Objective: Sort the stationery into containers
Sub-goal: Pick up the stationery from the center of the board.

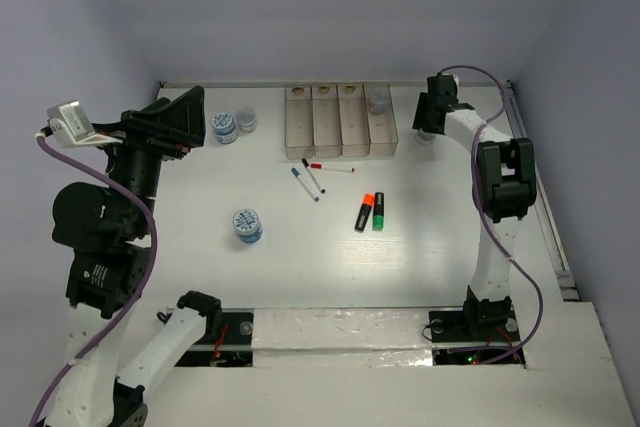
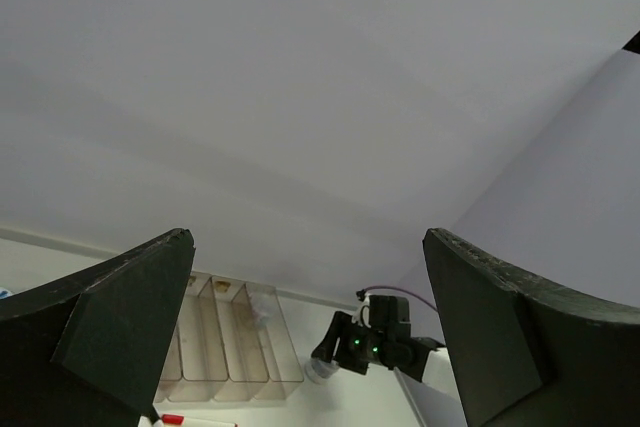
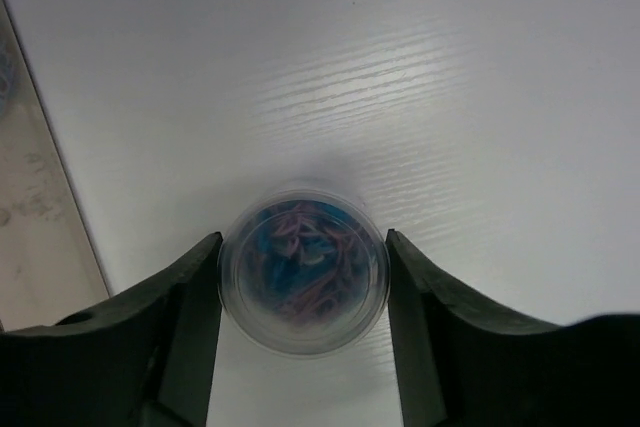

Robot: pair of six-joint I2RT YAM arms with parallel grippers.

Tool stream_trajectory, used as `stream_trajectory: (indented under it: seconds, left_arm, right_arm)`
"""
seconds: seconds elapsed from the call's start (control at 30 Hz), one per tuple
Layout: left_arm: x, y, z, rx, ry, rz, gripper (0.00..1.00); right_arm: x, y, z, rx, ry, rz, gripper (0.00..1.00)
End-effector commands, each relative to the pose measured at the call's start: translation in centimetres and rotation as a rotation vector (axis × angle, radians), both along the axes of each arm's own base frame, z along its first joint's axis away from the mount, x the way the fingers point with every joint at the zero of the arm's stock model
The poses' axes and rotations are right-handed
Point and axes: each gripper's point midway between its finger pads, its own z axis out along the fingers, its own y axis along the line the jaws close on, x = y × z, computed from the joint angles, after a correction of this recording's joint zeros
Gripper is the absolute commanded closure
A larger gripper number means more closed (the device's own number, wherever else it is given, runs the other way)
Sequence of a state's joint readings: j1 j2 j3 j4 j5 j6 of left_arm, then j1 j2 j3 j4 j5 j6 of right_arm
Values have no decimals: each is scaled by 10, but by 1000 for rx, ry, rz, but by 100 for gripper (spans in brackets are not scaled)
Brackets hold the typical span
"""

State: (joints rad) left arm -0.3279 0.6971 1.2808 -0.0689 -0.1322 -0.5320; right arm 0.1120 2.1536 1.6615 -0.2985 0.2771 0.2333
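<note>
My right gripper should go up, then to the left in the top view, lower its tub onto the open bottom of the tray's section and release it, because a like tub sits there.
My right gripper is at the back right, just right of the clear four-compartment tray. In the right wrist view its fingers press both sides of a small round clear tub resting on the table. My left gripper is open, empty and raised at the back left. Red, black and blue capped pens lie in front of the tray. Orange and green highlighters lie mid-table. One tub sits in the rightmost compartment.
Two more tubs stand at the back left near my left gripper, and another at mid-left. The back wall is close behind the tray. A rail runs along the table's right edge.
</note>
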Motion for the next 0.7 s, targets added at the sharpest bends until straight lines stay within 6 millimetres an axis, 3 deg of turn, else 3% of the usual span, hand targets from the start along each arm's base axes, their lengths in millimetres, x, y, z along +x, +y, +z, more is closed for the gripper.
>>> stream_trajectory:
  seconds: [0.0, 0.07, 0.13, 0.17, 0.2, 0.23, 0.33, 0.47, 0.6, 0.63, 0.67]
  left_arm:
    - [-9, 3, 12, -3, -65, 6, 1]
    - [-8, -1, 14, -3, -79, -10, 1]
    - [-4, -6, 12, 5, -71, -30, 1]
    - [-1, -8, 10, 5, -64, -36, 1]
    - [1, -9, 8, 5, -58, -42, 1]
    - [4, -12, 6, 7, -50, -52, 1]
    - [10, -13, 3, 11, -36, -48, 1]
    - [16, -8, -7, 15, -13, -6, 1]
    - [25, -3, -22, 44, 12, 39, 1]
    - [31, -5, -32, 59, 31, 40, 1]
    - [35, -6, -36, 65, 43, 44, 1]
  right_arm:
    - [11, -7, 22, -3, -54, -16, 58]
    - [14, -7, 54, 0, -137, -17, 66]
    - [11, -5, 73, 10, -189, 5, 66]
    - [10, 2, 103, 37, -252, 39, 67]
    - [11, 13, 119, 46, -298, 75, 67]
    - [10, 15, 129, 52, -320, 92, 67]
    - [8, 49, 162, 98, -382, 197, 67]
    - [11, 84, 176, 156, -406, 294, 67]
    - [17, 108, 177, 182, -395, 350, 68]
    - [17, 123, 169, 183, -378, 375, 68]
    - [19, 123, 168, 178, -375, 379, 68]
